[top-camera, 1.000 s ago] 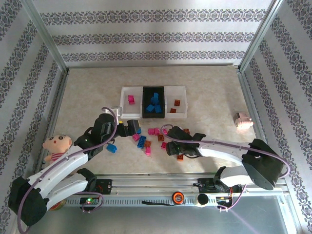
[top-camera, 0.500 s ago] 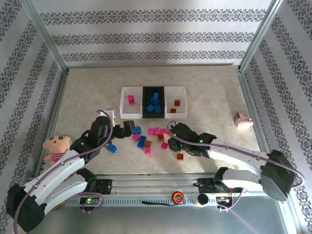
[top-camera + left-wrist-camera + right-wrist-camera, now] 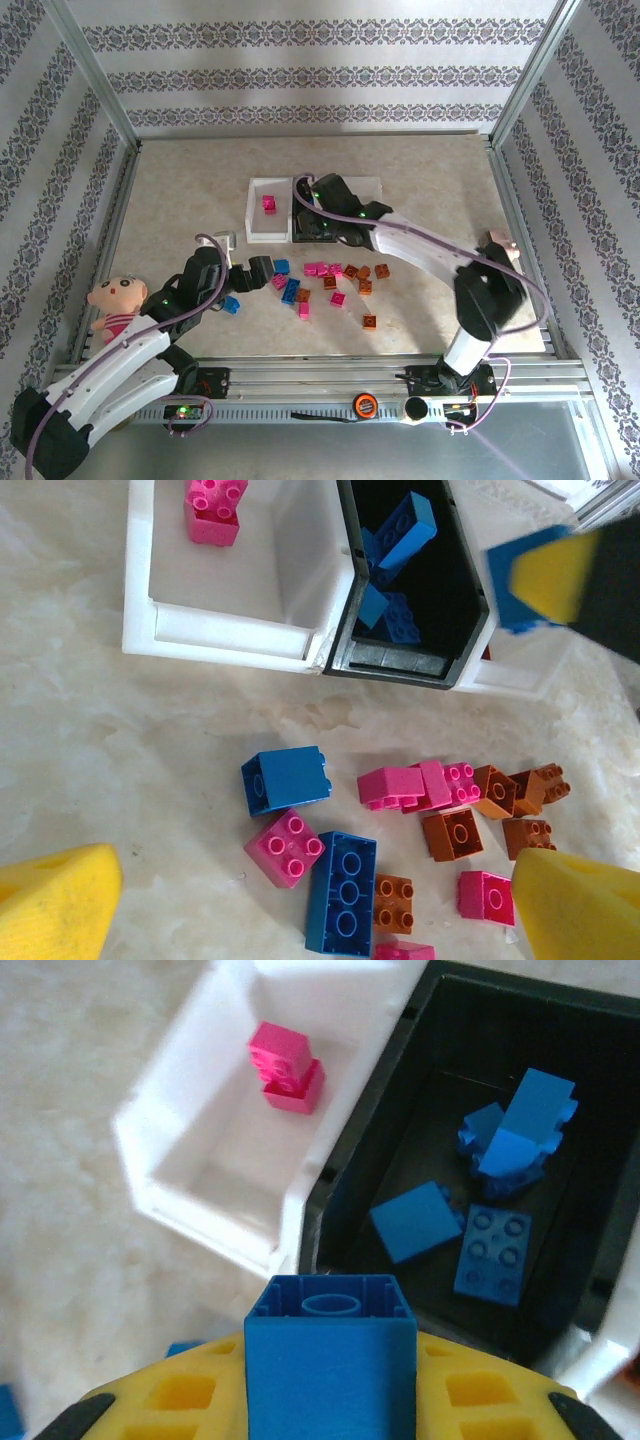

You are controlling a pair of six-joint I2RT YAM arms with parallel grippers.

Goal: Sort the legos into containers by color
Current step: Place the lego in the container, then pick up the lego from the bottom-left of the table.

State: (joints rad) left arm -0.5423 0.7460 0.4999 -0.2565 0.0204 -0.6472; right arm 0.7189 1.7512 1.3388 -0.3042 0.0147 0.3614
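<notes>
The lone blue lego [image 3: 231, 304] is below my left gripper's open fingers and nearer my base, so they will draw back and lower over it next.
My right gripper [image 3: 322, 205] hangs over the black middle tray [image 3: 400, 1120], shut on a blue lego [image 3: 330, 1360]. Several blue legos [image 3: 500, 1210] lie in that tray. The left white tray [image 3: 262, 225] holds two pink legos [image 3: 285, 1080]. The right arm covers most of the right white tray [image 3: 372, 184]. My left gripper [image 3: 264, 268] stands open just left of the loose pile, with nothing between its yellow fingers [image 3: 55, 905]. Below it lie a long blue lego [image 3: 345, 890], a pink one [image 3: 287, 847], a blue cube [image 3: 285, 778] and orange-brown ones [image 3: 455, 832].
A cartoon doll [image 3: 115, 300] lies at the table's left edge. The pale pink pig [image 3: 500, 245] sits at the right, partly behind the right arm. A lone blue lego [image 3: 231, 304] lies by the left arm and an orange one [image 3: 370, 321] nearer the front.
The right arm swung from the loose pile up to the trays, carrying a blue lego. The left gripper drew back slightly toward the front.
</notes>
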